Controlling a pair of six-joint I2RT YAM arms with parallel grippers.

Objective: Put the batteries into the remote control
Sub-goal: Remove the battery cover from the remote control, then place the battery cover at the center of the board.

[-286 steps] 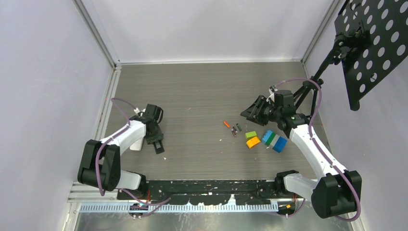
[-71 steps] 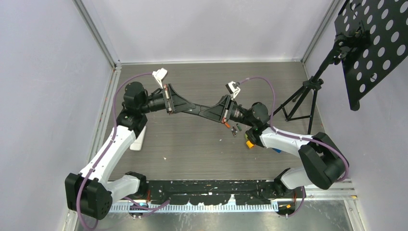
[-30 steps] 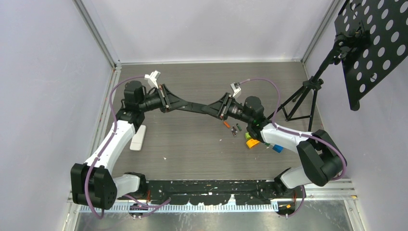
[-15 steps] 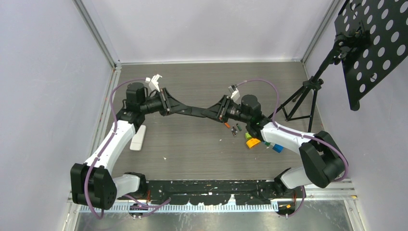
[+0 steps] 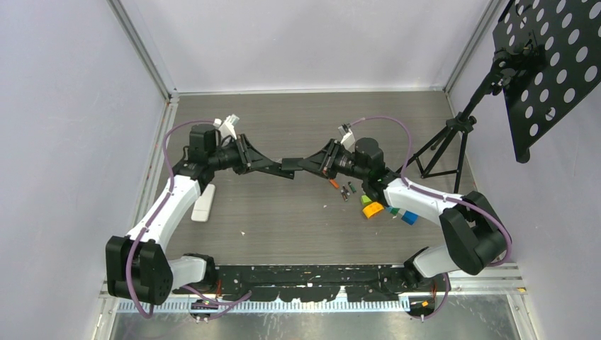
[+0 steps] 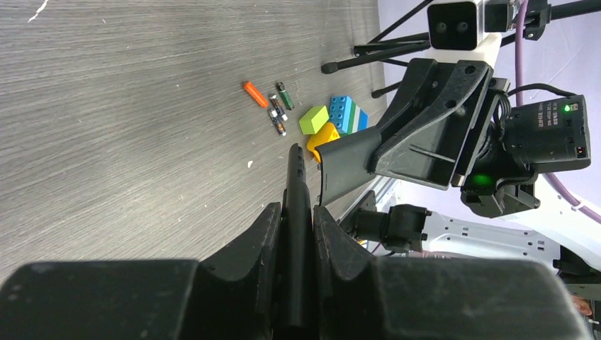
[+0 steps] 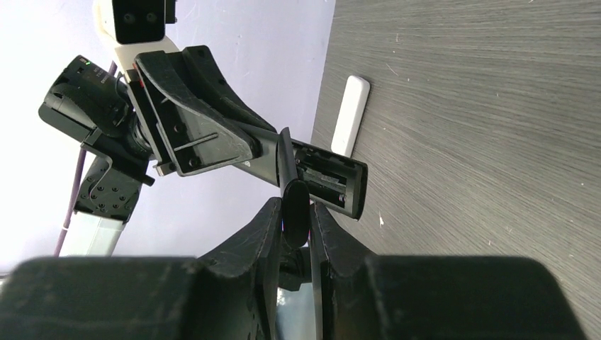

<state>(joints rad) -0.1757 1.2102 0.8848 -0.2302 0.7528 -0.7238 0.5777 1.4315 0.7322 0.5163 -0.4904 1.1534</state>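
I will next lower my right gripper away from the remote to the bare tabletop below and let go of the battery cover [image 7: 293, 202] there, because the remote's open battery compartment is empty of batteries.
My left gripper [image 5: 278, 167] is shut on a black remote control [image 6: 296, 185], held in the air over the table's middle. Its battery compartment [image 7: 327, 179] faces the right wrist camera, open and empty. My right gripper [image 5: 306, 164] meets the remote's end and is shut on a thin black battery cover [image 7: 293, 202], seen edge-on between its fingers. The batteries lie on the table below and right of the grippers: an orange one [image 5: 333, 183], two dark ones and a green-black one [image 5: 351, 188].
A white remote [image 5: 203, 202] lies on the table under the left arm. Green [image 5: 368, 200], orange [image 5: 373, 210] and blue [image 5: 405, 214] blocks sit just right of the batteries. A black tripod [image 5: 443, 149] with a perforated board [image 5: 546, 64] stands at the right wall.
The right jaws have narrowed onto the cover. Both grippers have moved up and in toward the table's middle, the left with the remote.
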